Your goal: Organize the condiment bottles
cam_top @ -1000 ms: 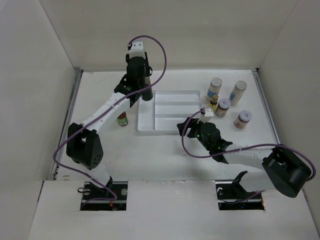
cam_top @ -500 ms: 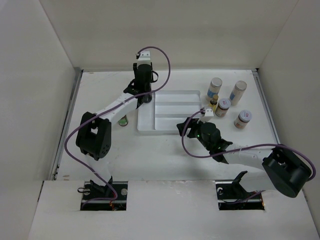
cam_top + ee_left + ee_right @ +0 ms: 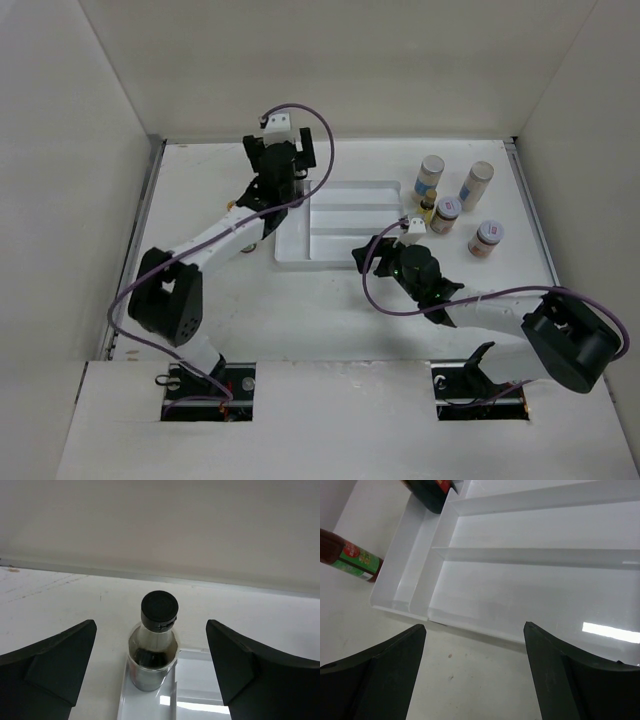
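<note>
My left gripper will next move back and down onto the green-red bottle's cap (image 3: 231,205). The cap is below it, to the left in the top view, still outside the tray (image 3: 350,187).
A tall clear bottle with a black cap (image 3: 159,645) stands upright at the far end of the white tray's (image 3: 350,187) narrow left compartment. My left gripper (image 3: 151,626) is open, one finger on each side of the bottle and well clear of it; in the top view the left gripper (image 3: 277,168) hides the bottle. The green-red bottle (image 3: 351,557) stands upright just outside the tray's left wall. My right gripper (image 3: 474,626) is open and empty above the table, just short of the tray's near edge (image 3: 470,625); the top view shows the right gripper (image 3: 388,248) there too.
To the right of the tray stand white labelled shakers (image 3: 431,175) (image 3: 476,183) (image 3: 486,238), another shaker (image 3: 445,214) and a small amber bottle (image 3: 427,208). White walls enclose the table on three sides. The left arm reaches over the table's left half.
My left gripper has opened and let go of the black-capped bottle, which now stands in the tray. The right gripper's fingers have spread slightly; its arm has stayed put.
</note>
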Available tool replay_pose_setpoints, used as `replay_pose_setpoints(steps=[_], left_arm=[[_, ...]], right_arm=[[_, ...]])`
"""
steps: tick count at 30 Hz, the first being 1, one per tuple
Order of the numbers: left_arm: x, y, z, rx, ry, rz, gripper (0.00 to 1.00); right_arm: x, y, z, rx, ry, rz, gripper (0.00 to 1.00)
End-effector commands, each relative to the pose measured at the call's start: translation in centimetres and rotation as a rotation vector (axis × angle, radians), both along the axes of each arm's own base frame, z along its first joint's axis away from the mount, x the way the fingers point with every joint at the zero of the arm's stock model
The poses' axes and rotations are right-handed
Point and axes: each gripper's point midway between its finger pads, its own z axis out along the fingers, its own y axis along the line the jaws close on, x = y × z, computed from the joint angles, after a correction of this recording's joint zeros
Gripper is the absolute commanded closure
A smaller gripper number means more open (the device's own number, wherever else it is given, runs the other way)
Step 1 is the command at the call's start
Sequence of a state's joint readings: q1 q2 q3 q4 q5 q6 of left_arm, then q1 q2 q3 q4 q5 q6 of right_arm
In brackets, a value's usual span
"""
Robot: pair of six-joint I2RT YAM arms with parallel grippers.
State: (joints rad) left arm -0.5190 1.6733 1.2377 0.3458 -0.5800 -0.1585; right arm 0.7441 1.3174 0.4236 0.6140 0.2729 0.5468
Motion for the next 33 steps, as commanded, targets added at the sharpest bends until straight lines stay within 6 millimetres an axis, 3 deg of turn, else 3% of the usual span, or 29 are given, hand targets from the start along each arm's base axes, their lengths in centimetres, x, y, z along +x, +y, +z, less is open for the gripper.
replay_pose_setpoints(steps=[1, 3, 6, 10, 13, 16, 21, 24, 26, 30, 33], left_arm=[[-3.5, 2.1, 8.7, -0.115, -0.198, 0.032, 0.06], [-5.4, 4.3, 8.6, -0.118, -0.186, 0.088, 0.05], [-8.3, 7.6, 6.7, -0.120, -0.108, 0.159, 0.05], [-11.2, 10.6, 1.9, -0.118, 0.032, 0.185, 0.06], [-12.4, 12.4, -1.7, -0.110, 0.114, 0.221, 0.11], [-12.5, 12.7, -4.1, -0.108, 0.156, 0.219, 0.17], [-11.3, 12.1, -5.9, -0.100, 0.195, 0.210, 0.22], [-10.5, 12.4, -7.0, -0.092, 0.202, 0.232, 0.27], [-10.1, 12.6, -7.5, -0.089, 0.210, 0.245, 0.36], [-10.2, 12.9, -7.7, -0.085, 0.203, 0.264, 0.63], [-10.9, 13.2, -5.7, -0.088, 0.164, 0.273, 0.74]], right_arm=[[1.0, 0.7, 2.7, 0.074, -0.062, 0.001, 0.14], [1.0, 0.6, 2.8, 0.074, -0.062, -0.001, 0.14], [1.0, 0.4, 3.1, 0.081, -0.072, -0.008, 0.13], [1.0, 0.7, 2.8, 0.076, -0.060, 0.000, 0.12], [1.1, 0.7, 2.7, 0.080, -0.059, -0.002, 0.11], [1.1, 0.9, 2.5, 0.076, -0.052, 0.004, 0.11], [1.0, 1.0, 2.3, 0.075, -0.044, 0.009, 0.11], [1.0, 0.8, 3.1, 0.083, -0.069, 0.004, 0.10], [0.9, 0.8, 2.8, 0.085, -0.059, 0.005, 0.10], [0.9, 0.8, 3.1, 0.084, -0.068, 0.005, 0.10], [0.9, 0.9, 2.7, 0.087, -0.054, 0.010, 0.10]])
